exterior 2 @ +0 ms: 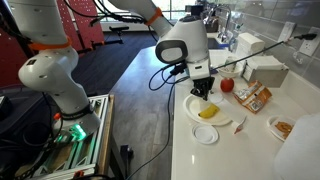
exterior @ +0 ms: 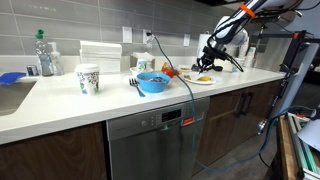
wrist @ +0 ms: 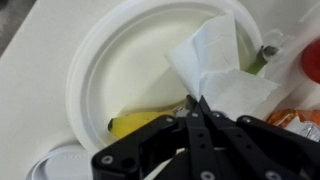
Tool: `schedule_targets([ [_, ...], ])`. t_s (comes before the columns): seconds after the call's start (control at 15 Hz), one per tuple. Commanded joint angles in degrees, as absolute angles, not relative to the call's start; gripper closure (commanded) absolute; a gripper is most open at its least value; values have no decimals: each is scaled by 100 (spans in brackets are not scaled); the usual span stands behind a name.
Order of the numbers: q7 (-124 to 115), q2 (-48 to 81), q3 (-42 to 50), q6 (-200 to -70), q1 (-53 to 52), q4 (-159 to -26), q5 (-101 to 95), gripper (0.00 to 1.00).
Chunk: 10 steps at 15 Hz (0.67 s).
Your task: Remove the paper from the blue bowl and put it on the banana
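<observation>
The gripper will next open to release the paper about where it is and then rise away, since the sheet already lies across the banana.
My gripper (wrist: pixel 197 103) is shut, its fingertips pinching the edge of the whitish paper (wrist: pixel 220 70). The paper lies partly over the yellow banana (wrist: pixel 135 123) on a white plate (wrist: pixel 130 60); much of the banana still shows. In both exterior views the gripper (exterior: pixel 210 62) (exterior 2: pixel 203 92) hangs low over the plate (exterior 2: pixel 193 104) and the banana (exterior 2: pixel 208 111). The blue bowl (exterior: pixel 152 82) stands on the counter, well apart from the gripper, and no paper shows in it.
A patterned paper cup (exterior: pixel 88 78), a clear bottle (exterior: pixel 43 52) and a white box (exterior: pixel 100 55) stand along the counter. A red apple (exterior 2: pixel 227 85), a snack packet (exterior 2: pixel 252 97) and a small white disc (exterior 2: pixel 206 135) lie around the plate.
</observation>
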State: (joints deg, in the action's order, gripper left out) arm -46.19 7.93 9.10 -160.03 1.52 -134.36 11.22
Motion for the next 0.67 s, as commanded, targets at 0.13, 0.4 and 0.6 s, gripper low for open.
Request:
schedule_targets([
  [0.13, -4888, 808, 844, -15398, 212, -13490, 1376, 100],
  [0.4, -5128, 814, 846, -14964, 220, -13429, 1395, 74],
  [0.6, -5284, 349, 851, -14982, 164, -13459, 1180, 60],
])
